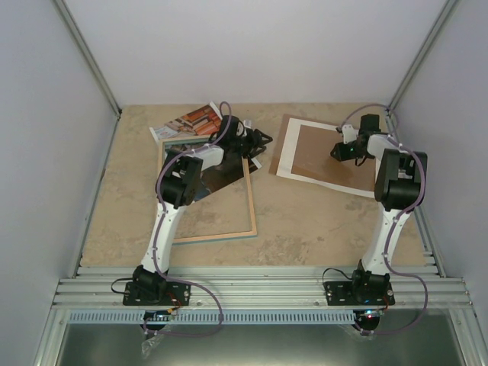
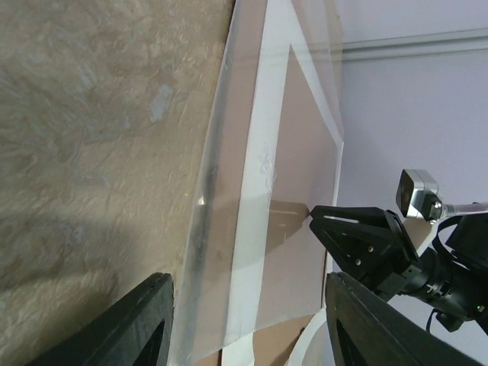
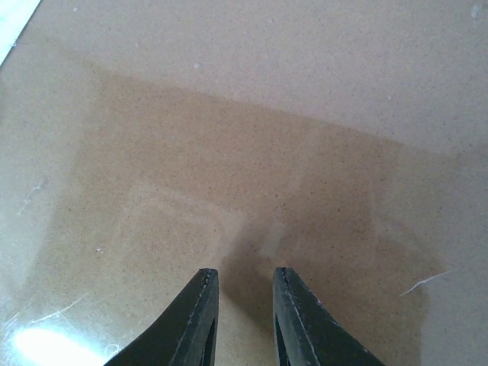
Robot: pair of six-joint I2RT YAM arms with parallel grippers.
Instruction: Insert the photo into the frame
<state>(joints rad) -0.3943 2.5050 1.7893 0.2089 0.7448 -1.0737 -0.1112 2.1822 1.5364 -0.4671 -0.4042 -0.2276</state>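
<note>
Next, my left gripper moves slightly toward the white mat board, then closes on the clear sheet's near edge (image 1: 277, 142) (image 2: 187, 303).
The photo (image 1: 195, 122) lies at the back left of the table, partly behind my left arm. The frame (image 1: 216, 236) lies wood side up in front of it, under the left arm. My left gripper (image 1: 258, 141) is open between the frame and the boards. In the left wrist view its jaws (image 2: 248, 286) stand partly open around the near edge of a clear sheet (image 2: 217, 229), without closing on it. My right gripper (image 1: 343, 150) points down at the brown board, jaws a little apart and empty (image 3: 244, 274).
A white mat board (image 1: 290, 156) lies at the back right with a brown backing board (image 1: 320, 156) showing in its cut-out. The clear sheet seems to lie over both, glossy in the right wrist view (image 3: 252, 152). Enclosure walls stand on three sides.
</note>
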